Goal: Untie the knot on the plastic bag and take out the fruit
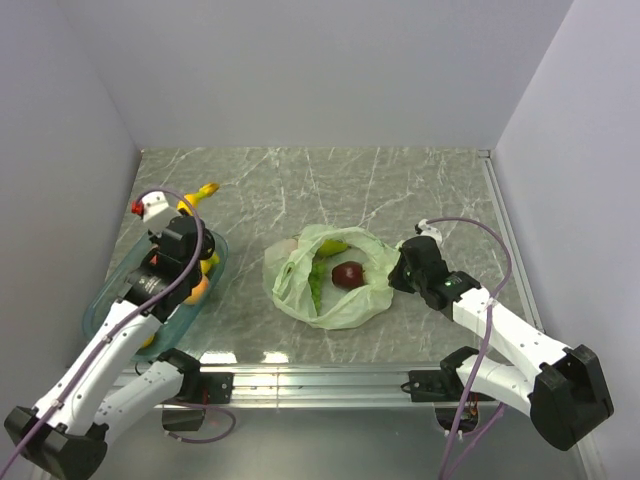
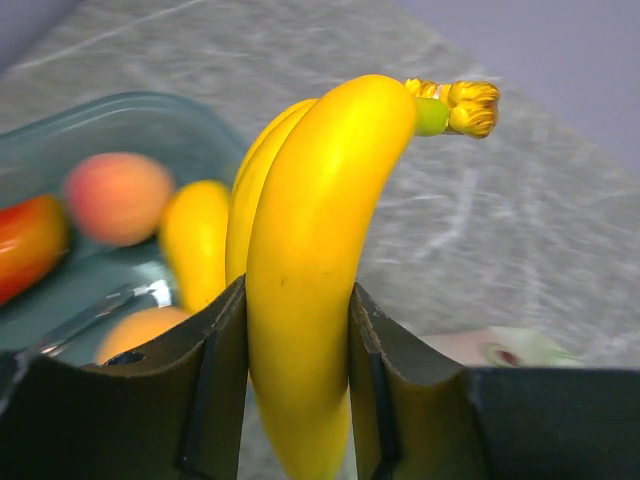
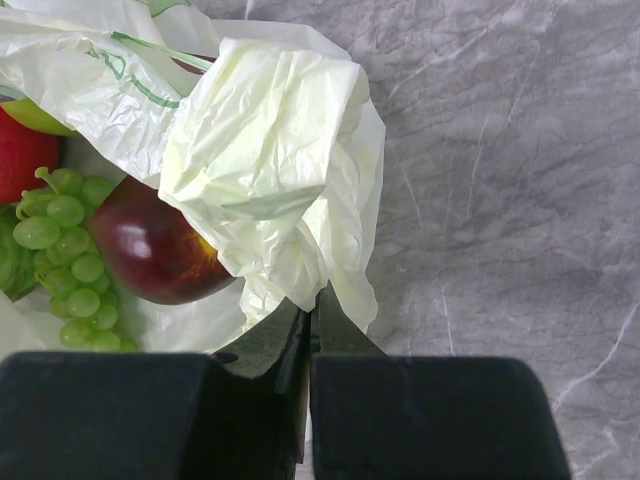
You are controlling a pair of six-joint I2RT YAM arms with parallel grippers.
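Note:
I should next move my left gripper back and a little down to just above the tray beside the orange fruit and release the bananas, as their stem sticks out past the tray's rim.
The pale-green plastic bag [image 1: 330, 285] lies open in the middle of the table; no knot shows. Inside are a dark red apple [image 1: 348, 273], green grapes [image 3: 65, 250] and a yellow-green fruit [image 1: 335, 247]. My right gripper [image 3: 312, 300] is shut on the bag's right edge [image 3: 270, 150], next to the apple [image 3: 150, 250]; it also shows in the top view [image 1: 400, 268]. My left gripper [image 2: 298, 340] is shut on the yellow bananas [image 2: 310, 250] and holds them above the far end of the teal tray [image 1: 110, 300], stem end [image 1: 205, 192] pointing away.
The teal tray [image 2: 130, 120] at the left holds a peach-coloured fruit [image 2: 118, 197], a yellow one [image 2: 195, 240], an orange one [image 2: 140, 330] and a red one [image 2: 25, 245]. White walls enclose the marble-patterned table [image 1: 400, 190]. A metal rail [image 1: 320, 380] runs along the near edge.

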